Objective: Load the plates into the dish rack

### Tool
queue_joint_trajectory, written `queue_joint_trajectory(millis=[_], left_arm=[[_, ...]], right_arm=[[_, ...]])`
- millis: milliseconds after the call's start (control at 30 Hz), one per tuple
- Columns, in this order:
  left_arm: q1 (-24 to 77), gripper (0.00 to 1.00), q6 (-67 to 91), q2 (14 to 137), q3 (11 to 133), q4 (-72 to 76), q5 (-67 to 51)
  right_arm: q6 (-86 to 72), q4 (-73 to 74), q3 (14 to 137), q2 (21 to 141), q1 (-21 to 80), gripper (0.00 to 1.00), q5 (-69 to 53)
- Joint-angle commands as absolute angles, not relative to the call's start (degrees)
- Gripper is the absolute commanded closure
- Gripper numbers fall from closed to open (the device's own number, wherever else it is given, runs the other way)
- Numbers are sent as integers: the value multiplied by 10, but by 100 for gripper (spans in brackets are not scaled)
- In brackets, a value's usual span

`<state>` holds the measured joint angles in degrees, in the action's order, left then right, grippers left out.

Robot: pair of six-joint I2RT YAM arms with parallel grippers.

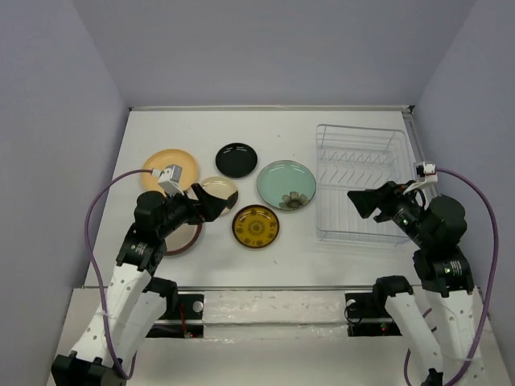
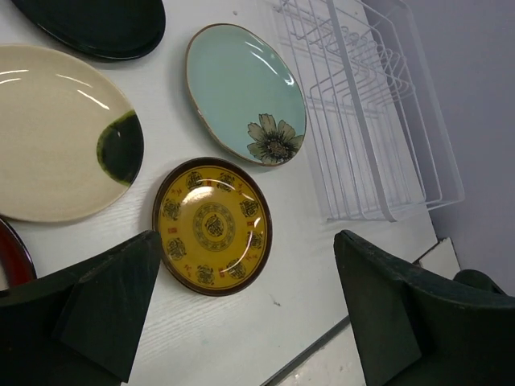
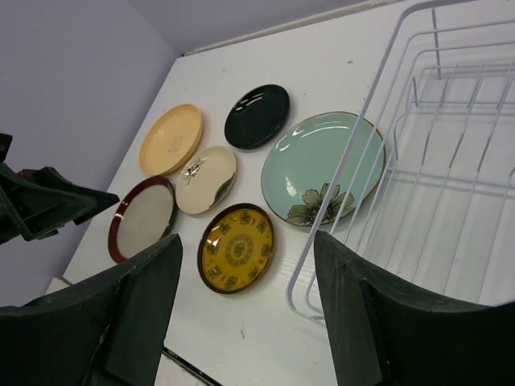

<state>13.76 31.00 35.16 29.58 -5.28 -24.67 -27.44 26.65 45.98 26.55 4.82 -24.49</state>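
Observation:
I will lower my left gripper toward the right in the top view onto the amber plate's rim by the cream plate, nearest its fingers.
Six plates lie flat on the white table: orange-yellow (image 1: pixel 170 167), glossy black (image 1: pixel 236 159), pale teal with a flower (image 1: pixel 286 184), amber patterned (image 1: pixel 256 226), cream (image 1: pixel 221 188), and a red-rimmed one (image 1: pixel 183 240) mostly hidden under my left arm. The wire dish rack (image 1: pixel 364 126) stands at the right with nothing in it. My left gripper (image 1: pixel 211 203) hovers open over the cream plate's near edge. In the left wrist view the left gripper (image 2: pixel 248 241) frames the amber plate (image 2: pixel 213 225). My right gripper (image 1: pixel 362 203) is open above the rack's near left corner (image 3: pixel 372 121), holding nothing.
The table's front edge (image 1: pixel 265 288) runs just behind the arm bases. Purple walls close in the left, back and right sides. The teal plate (image 3: pixel 322 165) lies right beside the rack's left rim.

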Motion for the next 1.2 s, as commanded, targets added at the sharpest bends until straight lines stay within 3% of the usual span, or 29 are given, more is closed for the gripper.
queue_joint_trajectory(millis=[0,200,500,733,1167], left_arm=[[136,1,327,354,287,-4,-284],[136,1,384,390,243,90,-367],[183,1,396,359,209,52,-186],[281,1,400,405,179,41,-68],[313,7,388,542,159,137,-23]], right_arm=[[-274,254,458,264,44,28,-261],[-294,231,432,274,44,27,-297],[-316,188,395,286,44,27,-315],[-311,169,365,294,44,26,-315],[-310,159,345,294,44,26,-316]])
